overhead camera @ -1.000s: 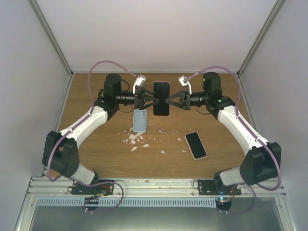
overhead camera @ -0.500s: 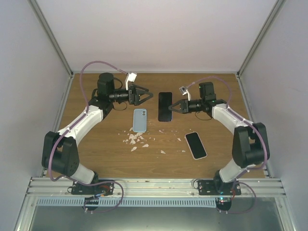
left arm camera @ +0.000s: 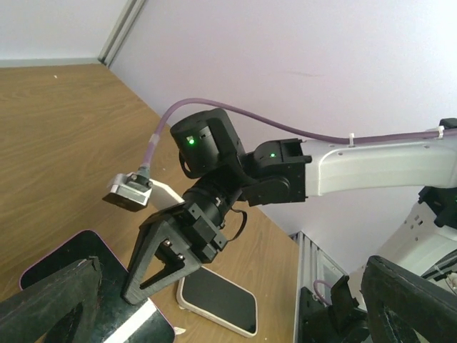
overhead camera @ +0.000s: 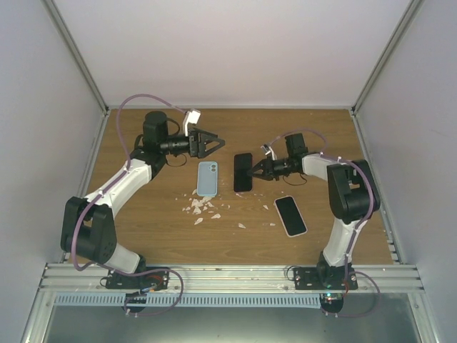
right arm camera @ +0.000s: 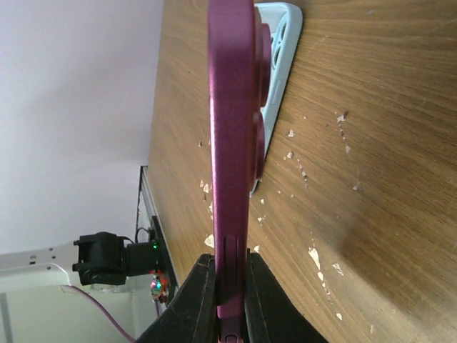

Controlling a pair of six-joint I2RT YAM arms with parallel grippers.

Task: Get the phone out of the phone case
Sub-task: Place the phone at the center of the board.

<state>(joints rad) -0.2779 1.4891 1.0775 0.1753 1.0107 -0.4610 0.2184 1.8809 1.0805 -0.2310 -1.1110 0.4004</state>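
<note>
My right gripper holds the phone clear of the empty light-blue phone case. It needs to move slightly toward the case and lower the phone onto the bare wood beside it.
My right gripper point(overhead camera: 253, 171) is shut on the right edge of a dark-screened magenta phone point(overhead camera: 243, 172) and holds it just right of a light-blue phone case point(overhead camera: 207, 178) that lies flat on the table. In the right wrist view the phone point(right arm camera: 232, 128) stands edge-on, clamped between my fingers point(right arm camera: 200, 300), with the case point(right arm camera: 284, 43) behind it. My left gripper point(overhead camera: 208, 143) is open and empty, above and left of the phone. In the left wrist view its jaws stand wide apart around the gripper point point(left arm camera: 228, 314), and the phone point(left arm camera: 93, 286) shows at the lower left.
A second phone in a pale case point(overhead camera: 290, 215) lies flat at the right front; it also shows in the left wrist view point(left arm camera: 218, 304). Small white scraps point(overhead camera: 203, 207) are scattered in front of the blue case. Enclosure walls ring the wooden table point(overhead camera: 157, 236).
My left gripper has let go of the phone, opened and drawn back to the left. My right gripper has carried the phone down and nearer, beside the blue case.
</note>
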